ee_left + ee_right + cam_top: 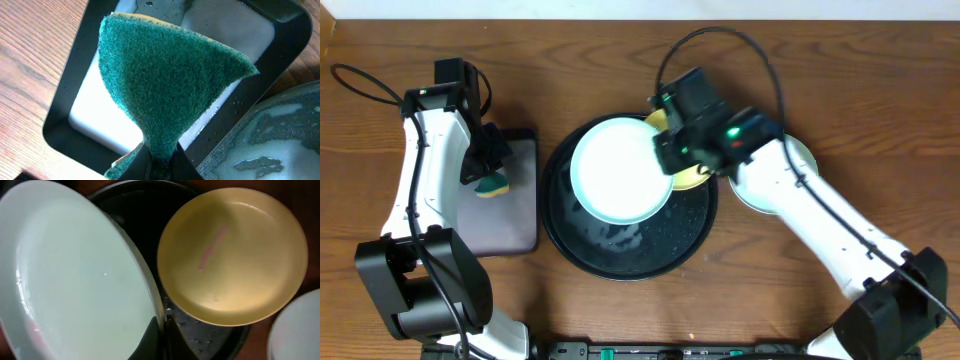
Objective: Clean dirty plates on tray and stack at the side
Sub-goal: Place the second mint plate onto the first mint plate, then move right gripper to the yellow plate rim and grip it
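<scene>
My right gripper moves the mint-green plate past the yellow plate (232, 255) next and down onto the second mint-green plate.
My right gripper (667, 160) is shut on the rim of a pale mint-green plate (618, 170), holding it over the large round black tray (570, 240); the grip shows in the right wrist view (162, 330) with the plate (75, 280) at left. A pale yellow plate (232, 255) with a pink smear rests on the tray's right side, mostly under my arm from overhead (690, 178). A second mint-green plate (800, 160) lies on the table right of the tray. My left gripper (488, 172) is shut on a green sponge (165, 80) above the rectangular tray.
A rectangular black tray (515, 210) with rounded corners lies left of the round tray; it also shows in the left wrist view (65, 120). The round tray's floor is wet and foamy (280, 135). Cables loop across the back of the wooden table.
</scene>
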You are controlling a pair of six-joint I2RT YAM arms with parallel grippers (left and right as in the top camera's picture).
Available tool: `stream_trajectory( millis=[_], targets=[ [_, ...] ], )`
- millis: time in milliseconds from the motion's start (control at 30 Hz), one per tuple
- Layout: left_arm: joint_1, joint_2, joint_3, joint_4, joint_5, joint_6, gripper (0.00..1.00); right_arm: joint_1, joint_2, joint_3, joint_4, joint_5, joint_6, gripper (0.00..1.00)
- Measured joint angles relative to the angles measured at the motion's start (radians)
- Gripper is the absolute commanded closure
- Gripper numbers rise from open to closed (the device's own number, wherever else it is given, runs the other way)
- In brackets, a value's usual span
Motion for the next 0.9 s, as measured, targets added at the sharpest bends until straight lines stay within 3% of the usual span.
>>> stream_trajectory(
  millis=[167,367,900],
  targets=[
    [0.0,0.0,0.0,0.0,0.0,0.0,0.92,-0.253,-0.1,0.0,-0.09,-0.172,-0.009,0.99],
    [0.0,0.0,0.0,0.0,0.0,0.0,0.93,-0.494,-0.138,-0.001,-0.189,-0.043,-0.013,0.99],
    [0.0,0.0,0.0,0.0,0.0,0.0,0.93,-0.687,-0.004,-0.286,0.002,0.106,-0.014,0.99]
  ],
)
